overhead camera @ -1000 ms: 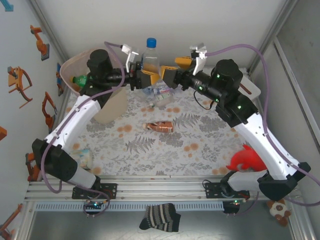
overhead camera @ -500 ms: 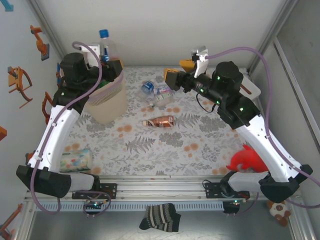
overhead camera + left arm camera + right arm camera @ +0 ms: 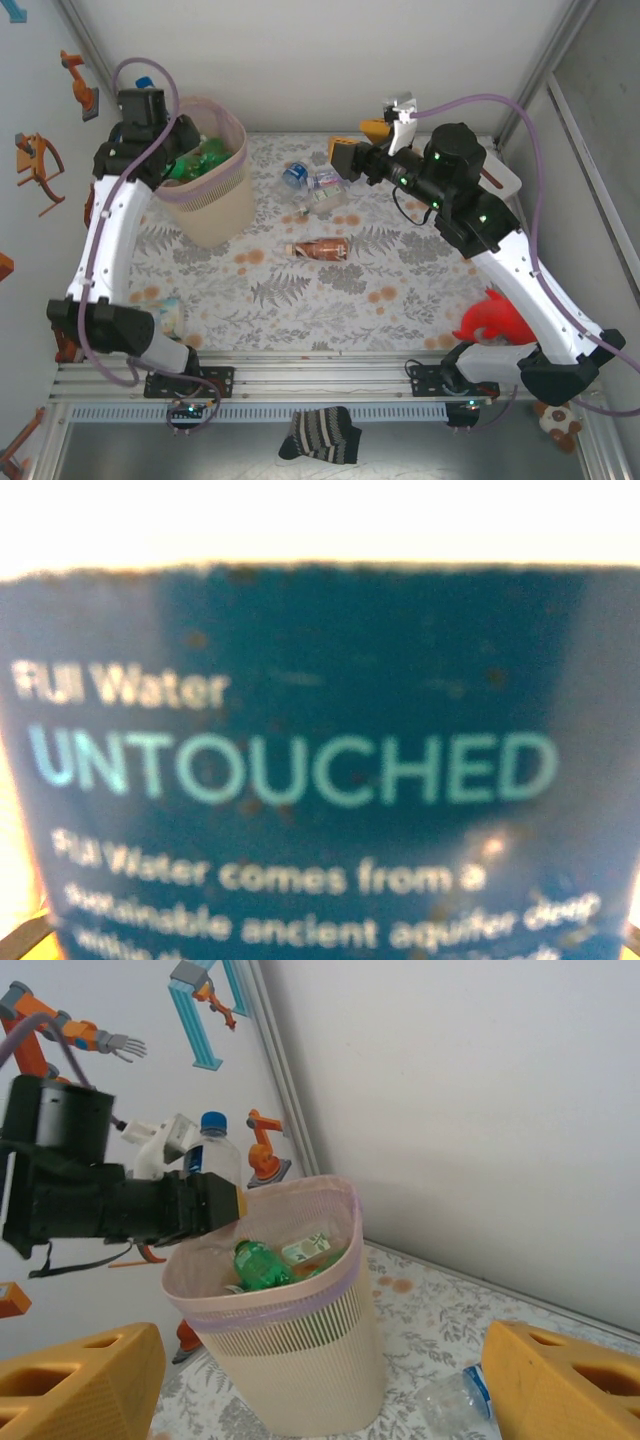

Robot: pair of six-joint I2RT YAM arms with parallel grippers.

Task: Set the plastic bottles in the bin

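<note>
The blue-capped bottle is still at the bin's rim, so the left gripper will swing over the bin's opening [image 3: 209, 142], which lies beside it toward the clear bottles, and tilt to let go.
The pale pink bin [image 3: 212, 196] stands at the back left with green and labelled bottles inside [image 3: 256, 1265]. My left gripper [image 3: 222, 1200] is shut on an upright blue-capped water bottle [image 3: 215, 1150], held at the bin's far left rim; its dark blue label [image 3: 320, 770] sits right against the left wrist camera. Two clear crushed bottles [image 3: 312, 181] lie at the back middle, and a brown one [image 3: 318, 248] lies nearer the centre. My right gripper [image 3: 358, 140] hovers open above the clear bottles, its orange fingers [image 3: 80, 1385] wide apart and nothing between them.
A red plush toy [image 3: 492, 320] lies by the right arm's base. Near the left arm's base there is a colourful rolled pack [image 3: 165, 315]. A white box [image 3: 505, 180] stands at the back right. A striped sock [image 3: 320, 435] hangs off the front rail.
My left arm swung the blue-capped bottle from the back middle leftward to the bin's far left rim. The right gripper stayed almost still and open.
</note>
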